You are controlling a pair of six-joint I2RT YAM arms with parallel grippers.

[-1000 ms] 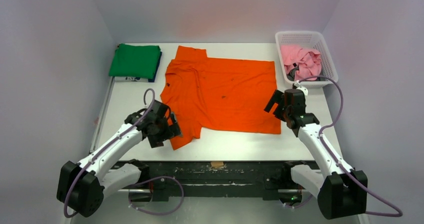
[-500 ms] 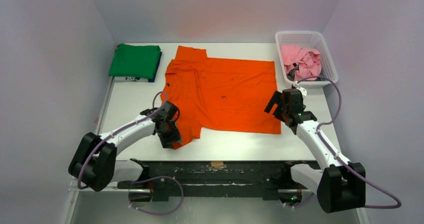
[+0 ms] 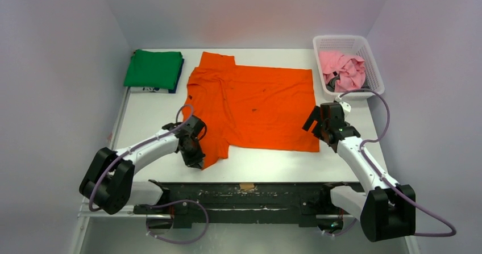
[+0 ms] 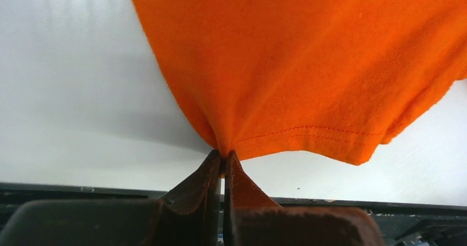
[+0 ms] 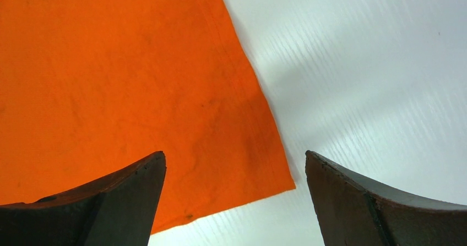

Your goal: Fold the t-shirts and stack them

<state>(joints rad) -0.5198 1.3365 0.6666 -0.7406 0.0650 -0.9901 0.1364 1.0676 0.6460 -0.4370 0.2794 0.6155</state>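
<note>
Next, my right gripper moves down and back to close on the t-shirt's near hem corner [image 3: 316,149] [image 5: 286,182], since its open fingers are still above the t-shirt and farther outward than that corner.
An orange t-shirt [image 3: 256,106] lies spread flat across the middle of the table. My left gripper [image 3: 196,157] is shut on the hem of its near-left sleeve [image 4: 286,130], the cloth pinched between the fingertips [image 4: 212,166]. My right gripper [image 3: 314,121] hangs open just above the shirt's near-right corner [image 5: 275,174], one finger over the cloth, the other over bare table. A folded green t-shirt [image 3: 153,69] rests on a dark blue one [image 3: 179,76] at the back left. A crumpled pink t-shirt [image 3: 341,69] lies in the basket.
The white lattice basket [image 3: 374,72] stands at the back right corner. The table's near edge has a black rail [image 3: 244,191] between the arm bases. Grey walls close in on both sides.
My left gripper moved right onto the sleeve and went from open to shut on its hem. The right gripper shifted slightly toward the near-right corner, staying open.
</note>
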